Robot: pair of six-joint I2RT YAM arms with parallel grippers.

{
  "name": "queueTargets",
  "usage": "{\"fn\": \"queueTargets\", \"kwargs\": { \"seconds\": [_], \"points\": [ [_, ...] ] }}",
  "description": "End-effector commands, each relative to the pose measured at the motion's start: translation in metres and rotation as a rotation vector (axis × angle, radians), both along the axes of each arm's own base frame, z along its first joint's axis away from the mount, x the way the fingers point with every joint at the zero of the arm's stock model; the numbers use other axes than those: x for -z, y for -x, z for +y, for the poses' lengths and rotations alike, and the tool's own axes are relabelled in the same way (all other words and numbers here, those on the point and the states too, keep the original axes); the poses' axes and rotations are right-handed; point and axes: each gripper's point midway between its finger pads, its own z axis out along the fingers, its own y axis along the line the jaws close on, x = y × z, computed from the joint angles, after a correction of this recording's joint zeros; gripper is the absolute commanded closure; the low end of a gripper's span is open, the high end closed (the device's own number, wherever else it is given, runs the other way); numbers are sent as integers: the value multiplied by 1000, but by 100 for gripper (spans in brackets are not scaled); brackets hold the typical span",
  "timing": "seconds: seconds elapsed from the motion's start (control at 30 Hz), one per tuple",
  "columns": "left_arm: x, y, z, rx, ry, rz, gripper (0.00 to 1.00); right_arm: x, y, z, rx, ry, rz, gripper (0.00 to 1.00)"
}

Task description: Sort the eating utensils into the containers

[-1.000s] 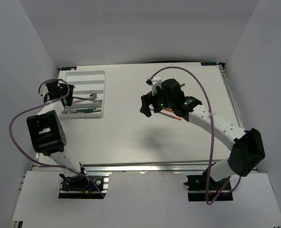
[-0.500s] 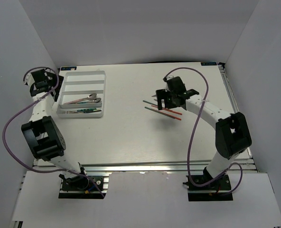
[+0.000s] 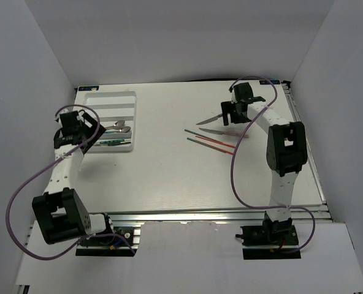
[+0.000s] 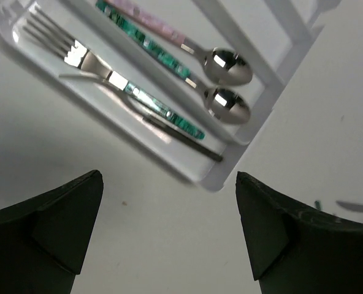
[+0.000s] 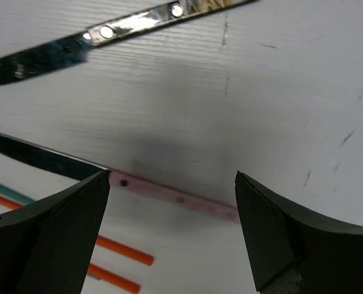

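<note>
The robot's right gripper will next turn so its fingers go on both sides of the pink handle, which reaches from finger to finger, and will go back down onto the handle's middle to close.
The white cutlery tray lies at the back left. In the left wrist view the tray holds a green-handled fork, a green-handled spoon, a pink-handled spoon and a dark-handled fork on its side. My left gripper is open and empty just off the tray's near-left side. My right gripper is open above a pink-handled knife, whose handle lies between the fingers. A dark-handled knife lies beside it. Red chopsticks and a green one lie nearby.
White walls close in the table on the left, back and right. The right arm's links stretch along the right side of the table. Purple cables loop over both arms.
My left gripper has swung from behind the tray's left side to its near-left side. My right gripper has moved back and right, from over the chopsticks to over the knives.
</note>
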Motion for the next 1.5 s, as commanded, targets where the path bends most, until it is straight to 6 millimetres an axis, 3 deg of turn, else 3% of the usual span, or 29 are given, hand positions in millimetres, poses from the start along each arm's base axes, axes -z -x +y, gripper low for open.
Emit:
{"fn": "queueTargets", "kwargs": {
  "seconds": [0.0,0.17,0.43,0.57,0.63,0.83,1.07,1.17,1.37,1.47],
  "points": [
    [19,21,-4,57,-46,31,2,8,0,-3,-172,57,43,13],
    [19,23,-21,122,-8,10,2,36,8,-7,-299,41,137,16],
    [16,22,-30,154,19,-14,2,67,26,-19,-277,80,232,24],
    [15,22,-33,162,22,-21,2,44,18,-8,-277,0,129,25],
    [13,22,-33,163,17,-25,2,35,17,-4,-287,-20,121,30],
    [11,24,-35,169,4,-26,2,64,42,-14,-313,33,254,44],
    [13,24,-36,170,6,-20,2,75,74,8,-485,48,241,54],
    [13,24,-37,175,12,-22,2,71,74,16,-523,37,202,57],
    [16,30,-38,173,11,-18,2,80,79,20,-542,71,204,75],
    [16,30,-38,175,10,-20,2,79,81,24,-551,86,195,79]
  ]
}}
